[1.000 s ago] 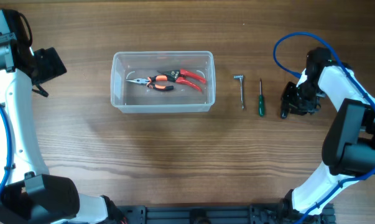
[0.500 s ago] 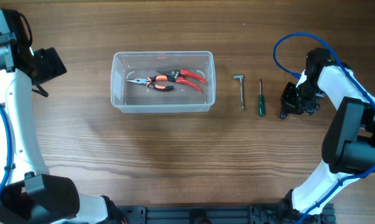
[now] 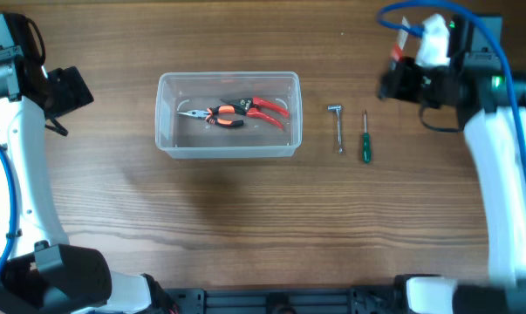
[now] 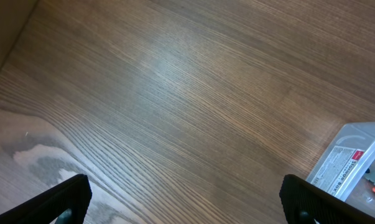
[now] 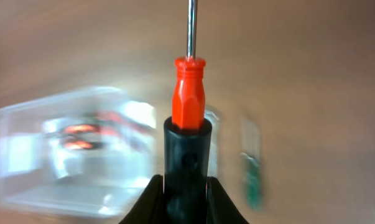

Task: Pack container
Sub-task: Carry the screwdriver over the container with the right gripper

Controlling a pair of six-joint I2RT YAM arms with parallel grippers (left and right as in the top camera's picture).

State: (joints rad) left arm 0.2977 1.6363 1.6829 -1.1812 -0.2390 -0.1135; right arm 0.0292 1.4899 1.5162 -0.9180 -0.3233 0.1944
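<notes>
My right gripper is about to swing over the container (image 3: pixel 228 151) and turn. It will then go down on the near side of the pliers (image 3: pixel 236 112), where the container's bottom is bare.
The clear plastic container (image 3: pixel 228 151) sits left of centre in the overhead view, with red-and-black pliers (image 3: pixel 236 112) inside. It also shows blurred in the right wrist view (image 5: pixel 56 180), and its corner shows in the left wrist view (image 4: pixel 355 155). My right gripper (image 5: pixel 186 202) is shut on a screwdriver (image 5: pixel 188 93) with a black-and-red handle, its shaft pointing away. In the overhead view the right gripper (image 3: pixel 395 83) is raised at the far right. My left gripper (image 4: pixel 184 211) is open and empty over bare wood, far left of the container.
A small silver wrench (image 3: pixel 338 126) and a green-handled screwdriver (image 3: pixel 365 139) lie side by side on the wooden table (image 3: pixel 245 227), right of the container. The green screwdriver shows blurred in the right wrist view (image 5: pixel 252 174).
My right arm has risen from the table beside the green screwdriver and swung toward the far side, blurring its view. The left arm has not moved.
</notes>
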